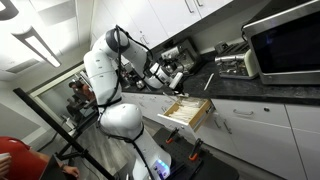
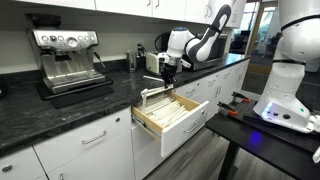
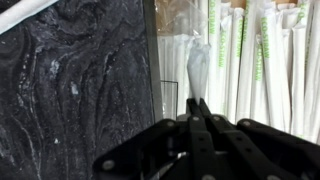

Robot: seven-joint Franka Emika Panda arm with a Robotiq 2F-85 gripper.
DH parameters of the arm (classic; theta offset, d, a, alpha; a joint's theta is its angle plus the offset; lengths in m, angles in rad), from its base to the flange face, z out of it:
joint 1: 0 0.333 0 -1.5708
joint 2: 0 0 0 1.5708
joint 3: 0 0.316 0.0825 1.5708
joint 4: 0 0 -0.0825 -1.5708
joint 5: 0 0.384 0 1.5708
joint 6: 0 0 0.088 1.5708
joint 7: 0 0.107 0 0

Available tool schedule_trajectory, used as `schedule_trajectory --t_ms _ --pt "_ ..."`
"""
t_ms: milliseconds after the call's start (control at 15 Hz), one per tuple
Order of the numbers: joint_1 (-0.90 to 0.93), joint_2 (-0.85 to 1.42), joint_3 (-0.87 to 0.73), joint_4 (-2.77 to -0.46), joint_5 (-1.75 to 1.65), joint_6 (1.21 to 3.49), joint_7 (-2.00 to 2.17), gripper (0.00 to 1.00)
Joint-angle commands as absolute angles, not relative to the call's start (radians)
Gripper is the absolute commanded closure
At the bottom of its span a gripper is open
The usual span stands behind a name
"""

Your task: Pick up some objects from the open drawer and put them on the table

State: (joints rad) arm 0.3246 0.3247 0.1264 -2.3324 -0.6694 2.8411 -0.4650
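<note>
The robot's gripper will next rise, then carry the wrapped stick (image 3: 197,62) outward and down to release it, because the countertop (image 3: 45,45) beside the lying white stick is outward of the gripper.
The drawer (image 2: 186,128) stands pulled out below the dark countertop (image 2: 100,102); it also shows in an exterior view (image 1: 203,116). Its pale wood inside holds many white paper-wrapped sticks with green print (image 3: 262,60). My gripper (image 3: 197,102) is shut, with a white wrapped stick (image 3: 197,62) pinched at its fingertips. In the wrist view it hangs over the line where the countertop (image 3: 80,70) meets the drawer. In both exterior views the gripper (image 2: 165,70) (image 1: 176,79) is above the drawer's back end at the counter's edge.
An espresso machine (image 2: 68,58) stands on the counter. A microwave (image 1: 285,40) and a toaster (image 1: 235,65) stand further along. The robot's white base (image 2: 285,90) stands on a dark stand (image 2: 270,135) in front of the cabinets. People (image 1: 80,95) are behind the robot.
</note>
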Motion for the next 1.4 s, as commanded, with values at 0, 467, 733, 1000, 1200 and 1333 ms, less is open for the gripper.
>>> schedule_trajectory --t_ms 0,467,733,1000,1200,1333 --pt "0.294 0.325 0.158 -2.330 -0.682 2.835 -0.457 0.99" --pt "0.371 0.287 0.035 -2.302 -0.781 2.926 -0.282 1.00" --pt "0.391 0.314 -0.031 -2.168 -0.855 2.912 -0.194 1.00" --pt "0.442 0.430 -0.103 -1.994 -0.964 2.851 -0.117 1.00" --pt "0.406 0.509 -0.064 -1.932 -0.876 2.813 -0.197 1.00" --pt "0.328 0.551 0.025 -1.901 -0.848 2.759 -0.239 1.00"
